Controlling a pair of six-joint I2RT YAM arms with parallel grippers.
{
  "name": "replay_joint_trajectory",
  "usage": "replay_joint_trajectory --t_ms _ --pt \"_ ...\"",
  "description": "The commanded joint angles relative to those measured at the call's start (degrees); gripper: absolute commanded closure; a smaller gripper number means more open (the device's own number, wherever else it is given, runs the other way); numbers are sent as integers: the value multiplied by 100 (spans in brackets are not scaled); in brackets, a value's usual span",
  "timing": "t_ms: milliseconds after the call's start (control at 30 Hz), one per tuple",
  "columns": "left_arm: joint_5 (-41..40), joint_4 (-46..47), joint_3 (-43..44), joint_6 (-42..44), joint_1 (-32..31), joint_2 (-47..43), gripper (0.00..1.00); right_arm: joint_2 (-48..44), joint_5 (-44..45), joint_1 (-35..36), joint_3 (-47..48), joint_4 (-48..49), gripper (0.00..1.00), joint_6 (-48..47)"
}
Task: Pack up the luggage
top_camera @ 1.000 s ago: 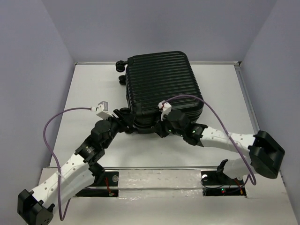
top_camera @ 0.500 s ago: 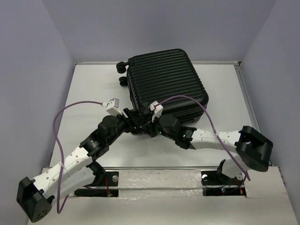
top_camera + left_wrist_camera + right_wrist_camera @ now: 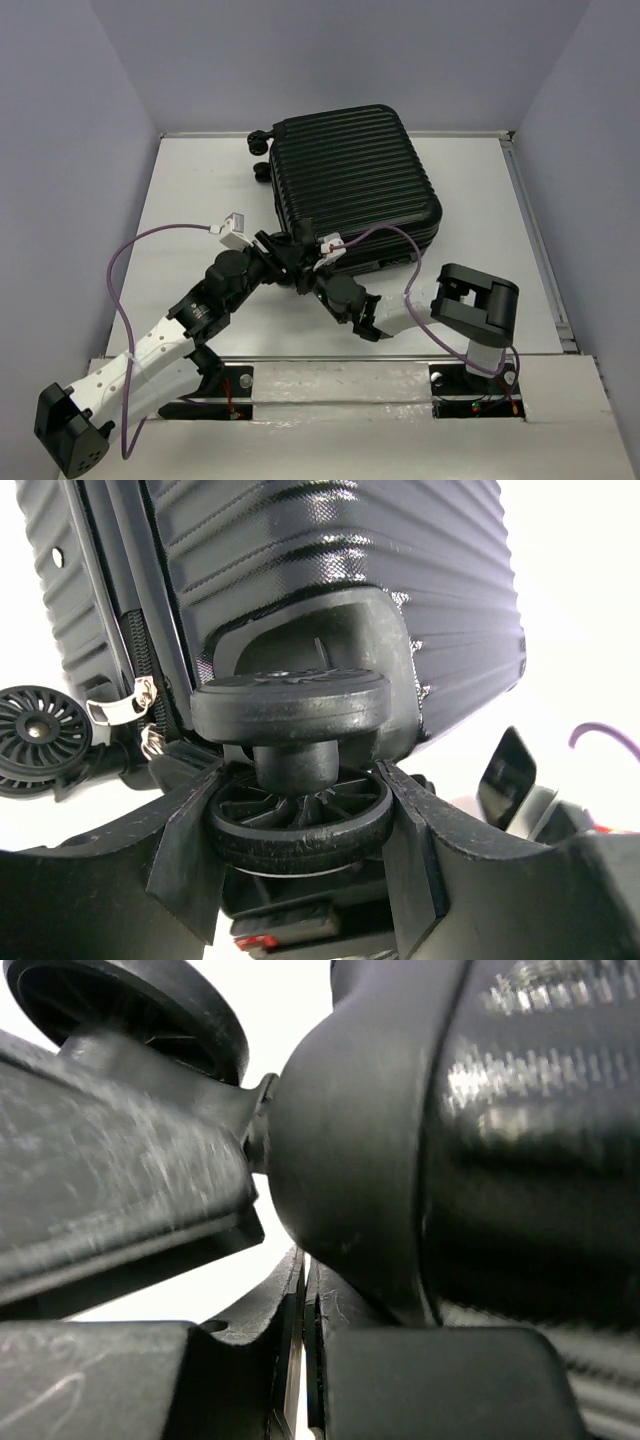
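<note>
The luggage is already lying flat, so my left gripper will next stay at the luggage's near corner and open its fingers to let go of the black caster wheel [image 3: 300, 820].
The luggage [image 3: 350, 180], a closed black ribbed hard-shell case, lies flat in the middle of the white table [image 3: 190, 200]. My left gripper [image 3: 285, 262] is at its near left corner. In the left wrist view, the left gripper [image 3: 300, 830] is shut on a black caster wheel [image 3: 300, 820] of the luggage [image 3: 330, 550], which fills the gap between the fingers [image 3: 185, 850]. Silver zipper pulls [image 3: 125, 705] hang at the seam. My right gripper [image 3: 320, 272] sits just right of the left one. It is shut [image 3: 305, 1295] on nothing, against the rounded wheel housing [image 3: 350, 1130].
Two more wheels [image 3: 262, 140] stick out at the luggage's far left corner. Another wheel [image 3: 40, 735] shows at the left of the left wrist view. A raised rail [image 3: 530, 230] borders the table's right side. The right arm's elbow [image 3: 478, 305] is folded close to its base.
My right gripper has slid left along the luggage's near edge to the left gripper, and its elbow has folded inward. The left gripper, still holding the wheel, shifted slightly right. The luggage turned a little.
</note>
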Motion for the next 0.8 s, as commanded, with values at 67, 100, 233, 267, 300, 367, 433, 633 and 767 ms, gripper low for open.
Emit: replay_joint_trajectory --t_ms 67,100,233,267,300,367,433,633,767 --pt "1225 1993 -2 -472 -349 -373 94 859 -424 473 612 1140 86 753" --pt "1182 1932 15 -428 -349 -434 94 877 -433 525 621 974 78 762" --pt "447 1317 208 -16 -349 -618 94 676 -601 578 288 595 19 735" --pt "304 1037 331 168 -340 -654 94 562 -635 639 227 473 13 657" --pt "146 895 402 257 -340 -689 94 265 -644 640 156 132 12 630" --pt "-294 552 604 537 -340 -794 84 -53 -644 640 15 -543 1 551" --pt "-723 236 779 670 -331 -899 74 -570 -732 640 -72 -1029 0 490" --pt "-1630 -476 1210 1329 -331 -1155 32 -1653 -1277 701 -389 -2506 8 542" --pt "-2140 -907 1797 1865 -331 -1208 1 -2381 -1690 754 -424 -3560 0 367"
